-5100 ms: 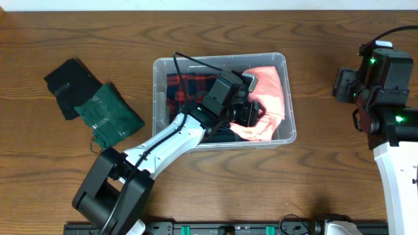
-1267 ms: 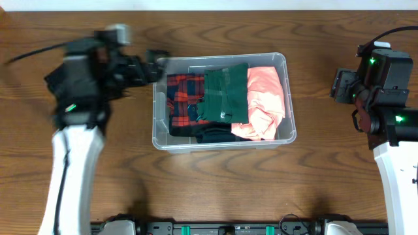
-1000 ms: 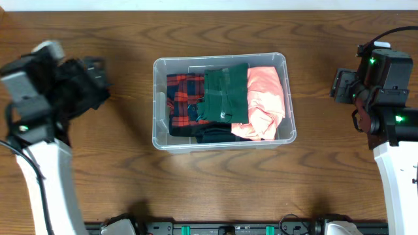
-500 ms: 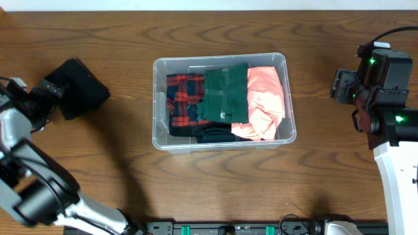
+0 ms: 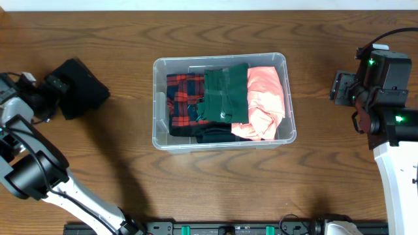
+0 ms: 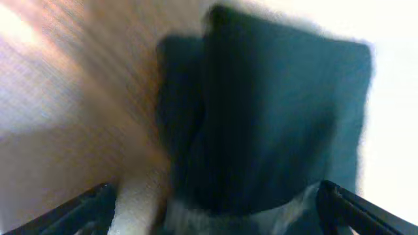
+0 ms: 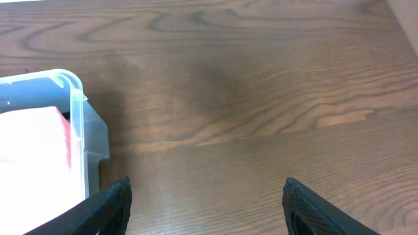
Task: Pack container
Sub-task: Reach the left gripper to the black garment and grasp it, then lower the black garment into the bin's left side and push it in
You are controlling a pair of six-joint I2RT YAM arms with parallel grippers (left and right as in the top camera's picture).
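The black garment's edge facing my left gripper already lies between my open fingers, so my left gripper will slide a little further onto it next and close there.
The clear container (image 5: 221, 57) stands mid-table, holding a red plaid garment (image 5: 181, 98), a green garment (image 5: 225, 91) on top, and a coral garment (image 5: 268, 98). A black folded garment (image 5: 81, 88) lies on the table at the far left. My left gripper (image 5: 53, 91) is at the black garment's left edge. In the blurred left wrist view the garment (image 6: 274, 124) fills the space ahead of my open, empty fingers (image 6: 215, 222). My right gripper (image 5: 341, 87) hovers right of the container, open and empty (image 7: 206, 209). The right wrist view shows the container's corner (image 7: 73, 88).
The wooden table (image 5: 215, 183) runs around the container, with its far edge at the top. My left arm rises along the left edge of the overhead view. A black rail (image 5: 222, 228) lies along the table's front edge.
The green garment that lay beside the black one is now in the container. My left arm has swung from the container to the far left, by the black garment. The right arm has not moved.
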